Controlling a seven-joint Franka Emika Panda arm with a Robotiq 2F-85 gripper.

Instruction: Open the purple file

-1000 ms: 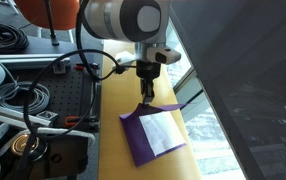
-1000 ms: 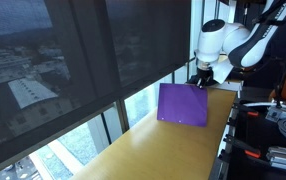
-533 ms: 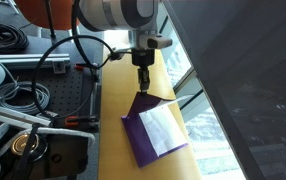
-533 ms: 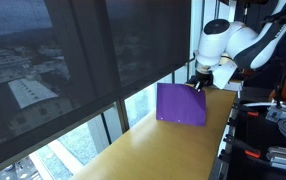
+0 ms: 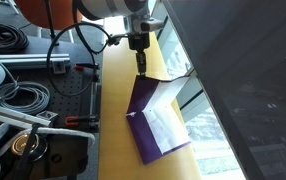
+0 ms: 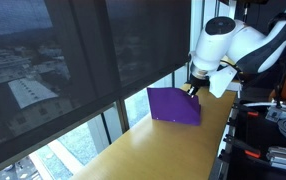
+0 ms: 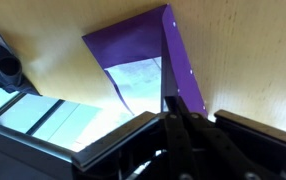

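I should move my gripper farther away from the white paper sheets and let go of the cover's top corner (image 7: pixel 167 97), because the cover (image 7: pixel 178 65) is still standing at a steep angle.
The purple file (image 5: pixel 153 128) lies on the yellow tabletop strip (image 5: pixel 118 110) with white paper sheets (image 5: pixel 163 125) showing inside. Its cover (image 6: pixel 173 105) is lifted to a steep angle, hinged along the table. My gripper (image 5: pixel 140 68) is shut on the cover's top corner and holds it up above the file. In the wrist view the cover (image 7: pixel 178 65) runs up from my jaws (image 7: pixel 173 108), with the paper (image 7: pixel 138 75) and the file's lower half beside it.
A window with dark blinds (image 6: pixel 73 60) runs along the tabletop's far edge. A black perforated bench with coiled cables (image 5: pixel 23 100) and tools lies on the other side. A black cable (image 5: pixel 78 45) hangs from the arm.
My gripper has moved toward the back in exterior view 1 with the cover's corner in it. The cover, already steeply raised, has swung further open, exposing more white paper.
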